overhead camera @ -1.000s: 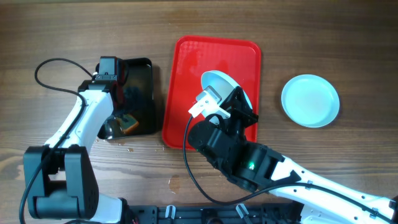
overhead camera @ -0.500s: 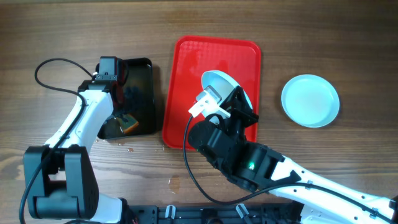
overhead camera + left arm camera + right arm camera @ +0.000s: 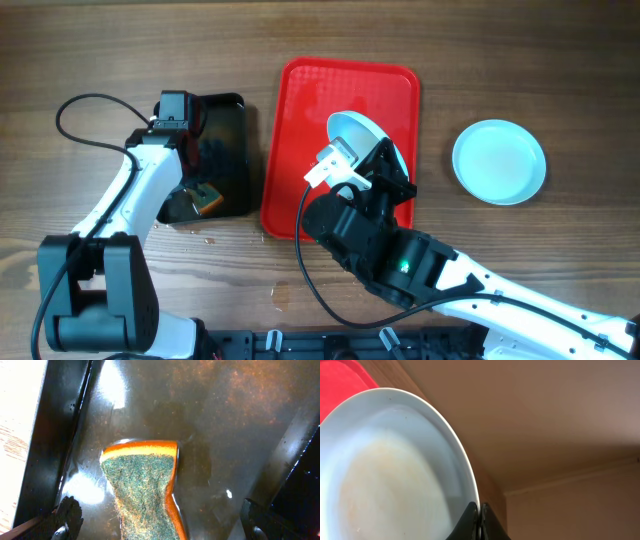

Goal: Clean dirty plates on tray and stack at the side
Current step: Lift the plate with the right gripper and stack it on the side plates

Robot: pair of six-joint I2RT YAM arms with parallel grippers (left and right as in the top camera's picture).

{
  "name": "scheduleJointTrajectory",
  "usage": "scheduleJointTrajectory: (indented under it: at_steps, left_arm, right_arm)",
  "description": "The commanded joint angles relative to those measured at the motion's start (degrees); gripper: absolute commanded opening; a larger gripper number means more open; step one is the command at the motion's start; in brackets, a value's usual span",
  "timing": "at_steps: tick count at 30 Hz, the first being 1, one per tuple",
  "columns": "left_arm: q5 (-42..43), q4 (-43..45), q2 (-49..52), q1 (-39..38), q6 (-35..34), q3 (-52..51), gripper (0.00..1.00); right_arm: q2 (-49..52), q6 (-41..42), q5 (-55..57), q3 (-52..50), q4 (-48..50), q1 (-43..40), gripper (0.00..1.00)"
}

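Note:
My right gripper swings to the right in the overhead view next and lowers its tilted plate level onto the second plate, since that one lies flat.
My right gripper is shut on the rim of a pale blue plate with faint orange-brown stains, holding it tilted up over the red tray; the plate also shows in the overhead view. A second pale blue plate lies flat on the table to the right of the tray. A third plate is not visible. My left gripper is open, its fingers on either side of a green and orange sponge lying in water in the black tray.
The black tray with water stands left of the red tray. Water drops lie on the wooden table in front of the trays. My right arm covers the front right part of the red tray.
The held plate has shifted very slightly to the right. The left arm has not moved.

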Motion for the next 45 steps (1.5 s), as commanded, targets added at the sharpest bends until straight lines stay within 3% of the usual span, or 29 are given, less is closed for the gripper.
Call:
scheduleJointTrajectory:
  at_steps: [1, 21, 24, 27, 29, 33, 39, 45]
  left_arm:
    - [0.3, 0.2, 0.2, 0.4, 0.0, 0.1, 1.00]
    - [0.3, 0.2, 0.2, 0.4, 0.0, 0.1, 1.00]
    - [0.3, 0.2, 0.2, 0.4, 0.0, 0.1, 1.00]
    - [0.3, 0.2, 0.2, 0.4, 0.0, 0.1, 1.00]
    - [0.3, 0.2, 0.2, 0.4, 0.0, 0.1, 1.00]
    - [0.3, 0.2, 0.2, 0.4, 0.0, 0.1, 1.00]
    - [0.3, 0.2, 0.2, 0.4, 0.0, 0.1, 1.00]
    - [0.3, 0.2, 0.2, 0.4, 0.0, 0.1, 1.00]
  right_arm:
    - [-0.5, -0.1, 1.9, 0.5, 0.3, 0.2, 0.04]
    - [-0.5, 1.7, 1.8, 0.5, 0.3, 0.2, 0.04]
    - [-0.5, 5.6, 0.7, 0.4, -0.4, 0.2, 0.04]
    - [-0.5, 15.8, -6.1, 0.3, -5.5, -1.3, 0.04]
    - [-0.5, 27.9, -17.0, 0.3, -11.8, -4.9, 0.04]
    - [-1.4, 40.3, -35.3, 0.9, -17.7, -16.5, 0.04]
    - [-7.3, 43.5, -67.7, 2.2, -18.7, -40.2, 0.04]
    - [-8.1, 44.7, -77.5, 2.1, -23.2, -61.7, 0.04]
